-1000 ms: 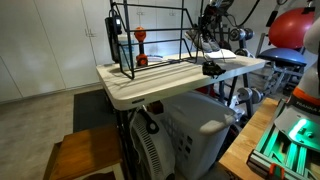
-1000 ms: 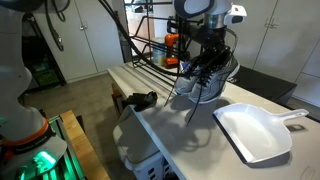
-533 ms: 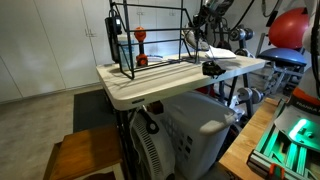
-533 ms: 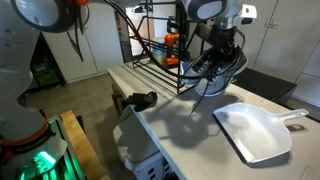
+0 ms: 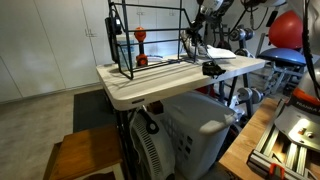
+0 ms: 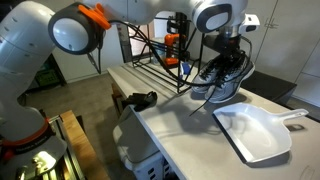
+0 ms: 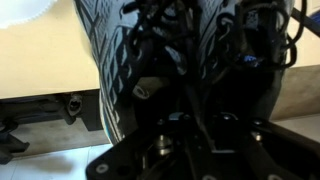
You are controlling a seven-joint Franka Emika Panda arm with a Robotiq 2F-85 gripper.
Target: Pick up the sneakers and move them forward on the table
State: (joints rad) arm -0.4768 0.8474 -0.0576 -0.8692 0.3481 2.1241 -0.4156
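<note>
My gripper is to carry the sneakers (image 6: 222,78) down next, onto the cream table beside the white dustpan, and then it needs to open.
The sneakers (image 6: 222,78) are dark shoes with grey mesh and loose laces. They hang in my gripper (image 6: 221,62), clear above the cream table (image 6: 175,135), casting a shadow on it. In an exterior view the gripper (image 5: 197,33) shows behind the wire rack, with the sneakers (image 5: 196,45) under it, over the table (image 5: 150,82). The wrist view is filled by the sneakers (image 7: 115,55). My gripper (image 7: 200,115) is shut on them among the laces, its fingers lost in the dark. A pale strip of table (image 7: 35,60) shows at the left.
A tall black wire rack (image 6: 155,50) stands on the table behind the gripper, also in the exterior view from the far end (image 5: 150,40). A white dustpan (image 6: 255,130) lies at the near right. A dark clamp-like thing (image 6: 135,100) sits on the table's edge.
The gripper, shut on the sneakers, has carried them sideways over the table toward the rack. The rack, the dustpan and the clamp have not moved.
</note>
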